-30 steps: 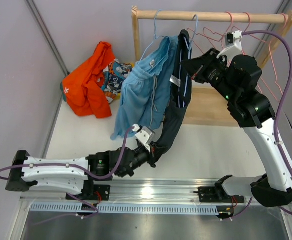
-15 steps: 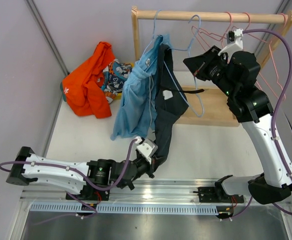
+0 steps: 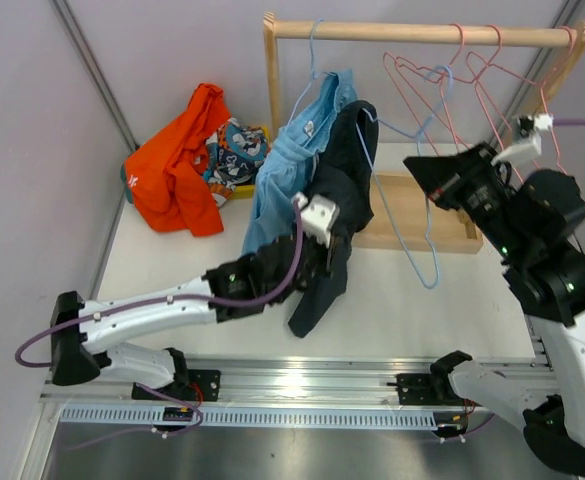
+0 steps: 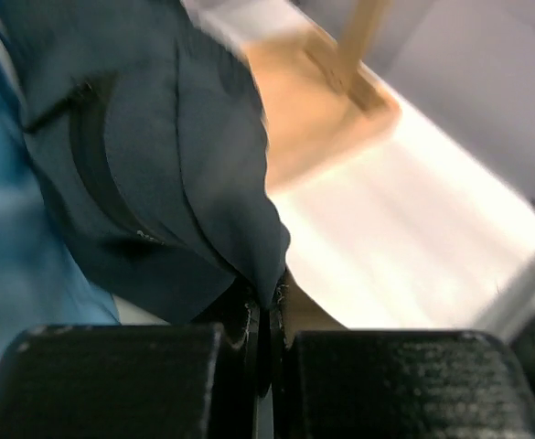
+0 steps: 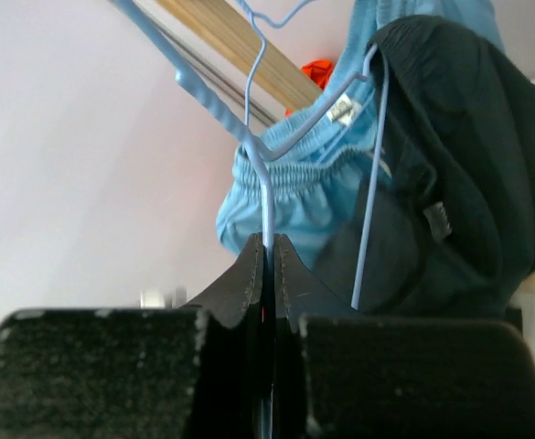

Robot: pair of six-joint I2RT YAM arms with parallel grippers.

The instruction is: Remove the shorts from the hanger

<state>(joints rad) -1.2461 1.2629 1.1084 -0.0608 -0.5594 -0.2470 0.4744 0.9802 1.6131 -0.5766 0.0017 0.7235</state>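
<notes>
My right gripper is about to pull the hanger away from the black shorts [image 3: 340, 185]. It will then carry the hanger's hook outward onto the rack's bar, since the hook is off it.
The black shorts [image 3: 340, 185] hang in front of the rack, their waist still caught on one end of a light blue wire hanger [image 3: 424, 235]. My left gripper [image 3: 322, 258] is shut on their lower hem, which shows in the left wrist view [image 4: 157, 155] pinched between the pads. My right gripper [image 3: 414, 166] is shut on the hanger's wire [image 5: 267, 210], with the black shorts [image 5: 450, 165] ahead of it. The light blue shorts [image 3: 284, 175] hang on another hanger on the rail. The orange shorts [image 3: 177, 170] and patterned shorts [image 3: 234, 150] lie on the table at the back left. Dark green shorts are not visible.
The wooden rack's rail [image 3: 422, 33] carries several empty pink hangers [image 3: 472, 65]. Its wooden base [image 3: 402, 205] sits on the table under the right gripper. A grey wall runs close along the left.
My right gripper has pulled the blue hanger right and down, away from the rail. My left gripper has risen toward the rack with the hem, so the black shorts bunch up.
</notes>
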